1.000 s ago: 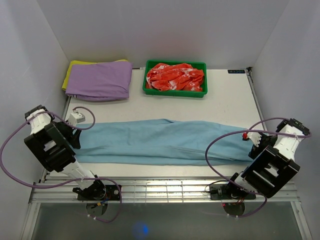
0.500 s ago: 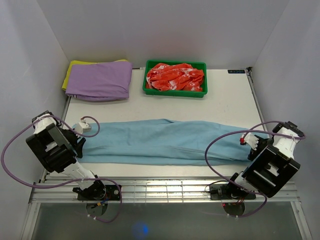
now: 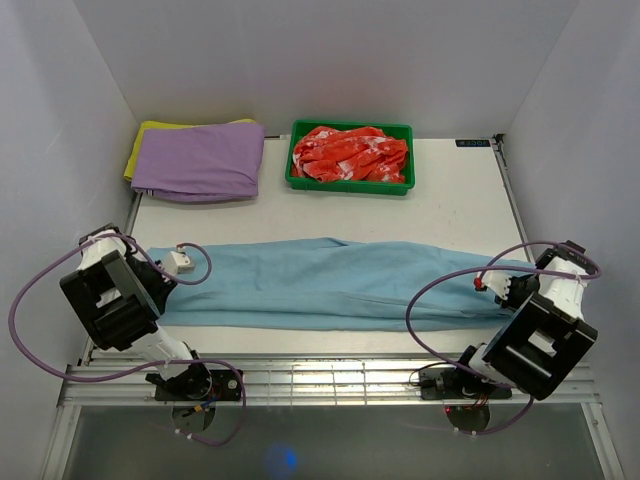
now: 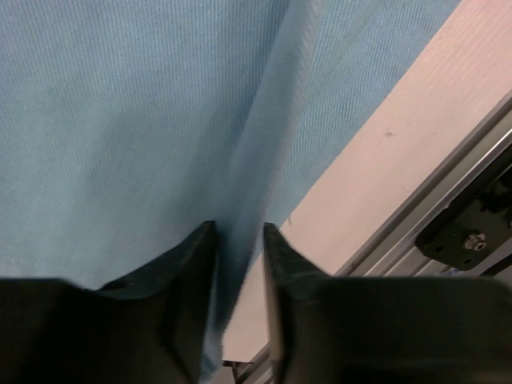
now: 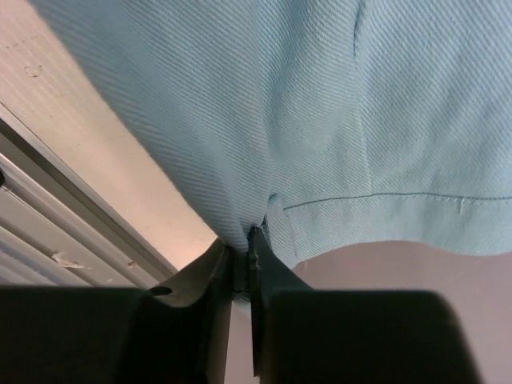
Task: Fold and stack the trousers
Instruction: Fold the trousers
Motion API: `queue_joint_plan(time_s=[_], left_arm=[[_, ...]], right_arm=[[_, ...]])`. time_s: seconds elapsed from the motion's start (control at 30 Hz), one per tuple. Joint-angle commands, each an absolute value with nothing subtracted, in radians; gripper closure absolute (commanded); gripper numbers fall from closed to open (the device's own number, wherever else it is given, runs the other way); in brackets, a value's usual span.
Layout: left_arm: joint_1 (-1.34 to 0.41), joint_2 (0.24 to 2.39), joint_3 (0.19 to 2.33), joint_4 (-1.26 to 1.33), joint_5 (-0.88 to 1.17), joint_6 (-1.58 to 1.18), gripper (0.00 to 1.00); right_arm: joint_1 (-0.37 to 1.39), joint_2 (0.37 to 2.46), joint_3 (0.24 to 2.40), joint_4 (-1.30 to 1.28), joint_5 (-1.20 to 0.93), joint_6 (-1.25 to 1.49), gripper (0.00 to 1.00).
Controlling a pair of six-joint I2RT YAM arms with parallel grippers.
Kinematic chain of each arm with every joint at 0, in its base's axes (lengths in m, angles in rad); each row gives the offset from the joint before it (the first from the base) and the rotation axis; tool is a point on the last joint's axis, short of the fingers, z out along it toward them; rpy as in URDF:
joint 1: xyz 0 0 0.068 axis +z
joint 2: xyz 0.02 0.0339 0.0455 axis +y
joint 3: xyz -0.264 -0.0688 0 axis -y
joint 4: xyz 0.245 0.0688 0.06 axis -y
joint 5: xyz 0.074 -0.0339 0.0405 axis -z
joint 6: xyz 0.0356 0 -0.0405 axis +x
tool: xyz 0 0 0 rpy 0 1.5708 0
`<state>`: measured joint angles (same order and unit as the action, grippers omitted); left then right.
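The trousers' near side is creased, so my right gripper should next lift, carry the trousers' pinched edge outward over the trousers' waist end, then lower and release it.
The light sky-blue trousers lie flat across the table, legs to the left and waist to the right. At their left end my left gripper is low over the leg hem. In the left wrist view its jaws are narrow around a raised fold of the trousers, with bare table still showing beside the cloth. At the right end my right gripper is down on the waist corner. The right wrist view shows the gripper shut tight on a pinched edge of the trousers.
A purple folded garment lies on a yellow cloth at the back left. A green tray holding red-and-white cloth stands at the back centre. Metal rails run along the near edge, and white walls enclose the table.
Both grippers moved inward and down onto the trousers' ends. The right jaws went from wide open to shut on the waist corner. The left jaws narrowed around the hem fold.
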<state>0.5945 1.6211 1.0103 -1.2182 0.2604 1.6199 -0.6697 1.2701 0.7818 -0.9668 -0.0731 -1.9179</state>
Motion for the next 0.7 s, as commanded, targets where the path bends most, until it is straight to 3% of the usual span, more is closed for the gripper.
queue_joint_plan(time_s=[0.0,0.17,0.2,0.47,0.67], left_arm=[[0.594,1.580,1.037,-1.190,0.238,1.640,0.64],[0.606,1.572,1.136,-1.184,0.282,1.615,0.89],[0.609,1.575,1.184,-1.183,0.288,1.611,1.00],[0.615,1.690,1.477,-1.147,0.435,1.479,1.00],[0.594,1.808,1.716,-0.881,0.505,1.113,1.00]], right_arm=[[-0.666,1.289,0.836,-0.954,-0.064,-1.908,0.92],[-0.666,1.310,0.922,-0.969,-0.095,-1.882,0.92],[-0.666,1.313,0.958,-0.969,-0.104,-1.878,0.92],[-0.644,1.443,1.225,-0.910,-0.228,-1.757,0.92],[-0.566,1.575,1.470,-0.752,-0.299,-1.505,0.92]])
